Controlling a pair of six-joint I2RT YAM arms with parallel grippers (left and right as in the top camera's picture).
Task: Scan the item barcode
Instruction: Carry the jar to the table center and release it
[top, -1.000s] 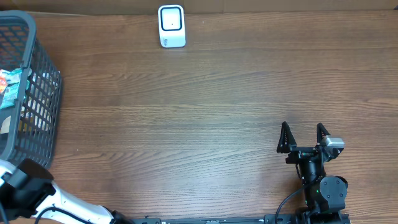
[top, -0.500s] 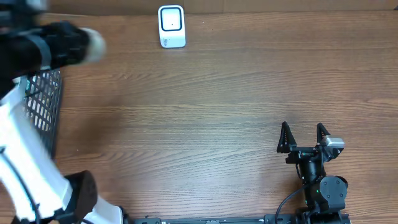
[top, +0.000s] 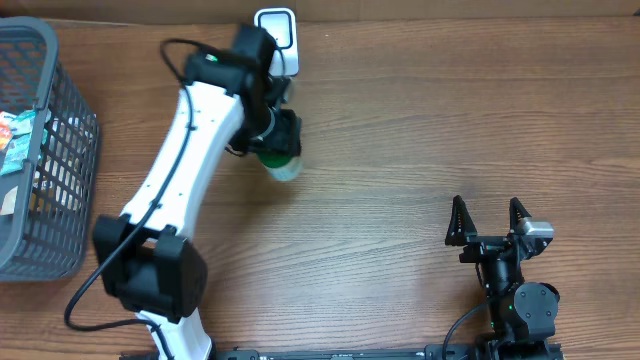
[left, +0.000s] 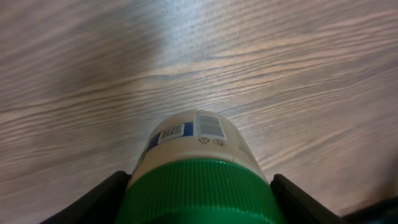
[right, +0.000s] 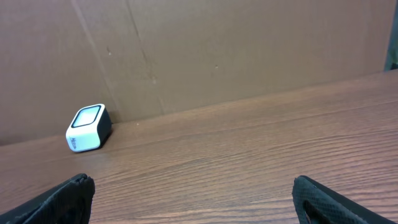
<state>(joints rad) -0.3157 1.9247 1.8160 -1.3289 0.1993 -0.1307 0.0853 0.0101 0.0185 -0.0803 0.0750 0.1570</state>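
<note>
My left gripper will shift to the right in the overhead view and lower the bottle onto the open wood in front of the scanner next.
The item is a cream bottle (left: 193, 140) with a ribbed green cap and a barcode label (left: 210, 126) on its top side. My left gripper (left: 198, 190) is shut on it at the cap, one black finger on each side. From overhead the bottle (top: 283, 166) hangs over the table just in front of the white scanner (top: 278, 22), whose lower part the left gripper (top: 276, 148) and arm hide. My right gripper (top: 488, 222) rests at the front right, open and empty; its wrist view shows the scanner (right: 87, 127) far off to the left.
A grey plastic basket (top: 45, 170) with several packaged goods stands at the left edge. A brown cardboard wall (right: 236, 50) runs along the back of the table. The white left arm (top: 170, 180) slants across the left half of the table.
The left arm has swung out from the basket side to the back middle, carrying the bottle up near the scanner. The right arm has not moved.
</note>
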